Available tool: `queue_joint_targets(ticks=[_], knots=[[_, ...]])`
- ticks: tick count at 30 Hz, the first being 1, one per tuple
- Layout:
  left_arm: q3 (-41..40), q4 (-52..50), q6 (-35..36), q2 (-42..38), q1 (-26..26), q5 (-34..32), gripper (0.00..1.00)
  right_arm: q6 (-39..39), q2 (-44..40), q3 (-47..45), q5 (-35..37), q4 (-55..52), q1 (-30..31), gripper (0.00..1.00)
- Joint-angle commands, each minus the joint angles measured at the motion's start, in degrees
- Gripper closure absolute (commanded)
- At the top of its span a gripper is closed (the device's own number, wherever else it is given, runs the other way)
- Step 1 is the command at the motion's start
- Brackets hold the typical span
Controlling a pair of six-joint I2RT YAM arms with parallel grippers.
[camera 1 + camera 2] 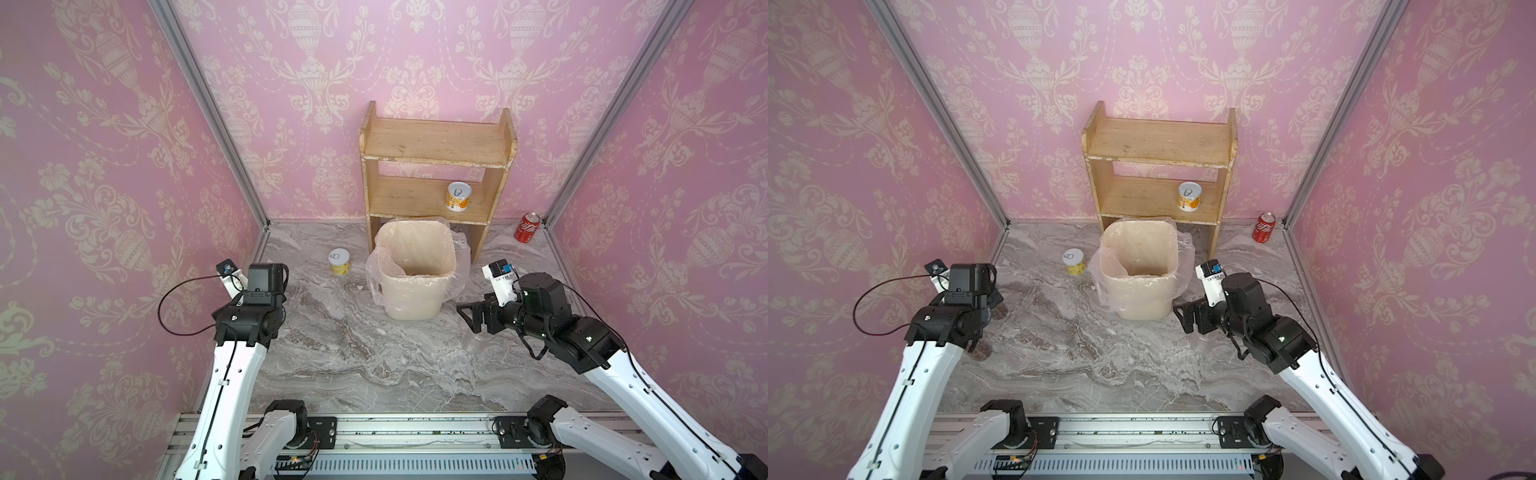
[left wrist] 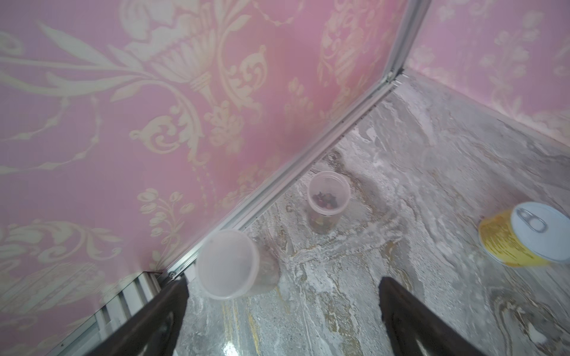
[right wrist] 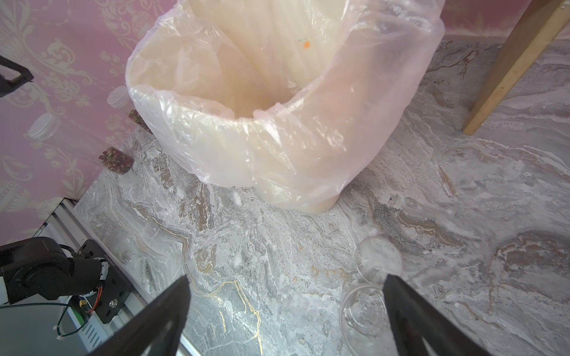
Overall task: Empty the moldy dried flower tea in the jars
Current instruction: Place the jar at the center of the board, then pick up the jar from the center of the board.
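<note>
My left gripper will next move back and down, over the near jar's lid (image 2: 225, 264) by the wall, because the near jar stands beside one finger instead of between both.
Two lidded clear jars stand by the left wall: the near one (image 2: 228, 265) just off my left gripper's finger, the far one (image 2: 328, 197) beyond it. Dark pinkish tea (image 2: 324, 200) shows through the far jar. In the right wrist view both jars' tea heaps (image 3: 117, 160) (image 3: 137, 117) sit at their bottoms. My left gripper (image 2: 282, 282) is open over bare floor. A third jar (image 3: 364, 308), clear, lidless and without tea, stands beside my right gripper's finger, with a translucent lid (image 3: 377, 259) lying next to it. My right gripper (image 3: 287, 277) is open and holds nothing.
A cream bin (image 1: 415, 307) lined with a plastic bag stands mid-floor before a wooden shelf (image 1: 436, 141). One yellow tin (image 1: 459, 196) is on the shelf, another (image 1: 340, 262) on the floor left of the bin. A red cola can (image 1: 527, 227) stands in the back right corner.
</note>
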Motion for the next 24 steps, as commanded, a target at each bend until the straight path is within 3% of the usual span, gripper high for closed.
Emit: queue_joint_targets(ticks=[1, 5, 13, 24], knots=[[-1.9, -0.6, -3.0, -0.1, 4.7, -3.2, 0.01, -1.8, 1.0, 2.1, -0.7, -0.7, 0.4, 0.01], [-3.7, 1.4, -4.0, 2.4, 10.0, 1.2, 0.01, -1.7, 1.3, 3.2, -0.6, -1.7, 0.4, 0.01], [-5.8, 3.5, -5.8, 5.7, 14.3, 3.7, 0.01, -1.4, 0.9, 2.9, -0.2, -2.2, 0.4, 0.01], [-10.8, 6.7, -12.1, 9.1, 15.7, 6.9, 0.08, -2.2, 0.9, 1.3, 0.1, -2.1, 0.4, 0.01]])
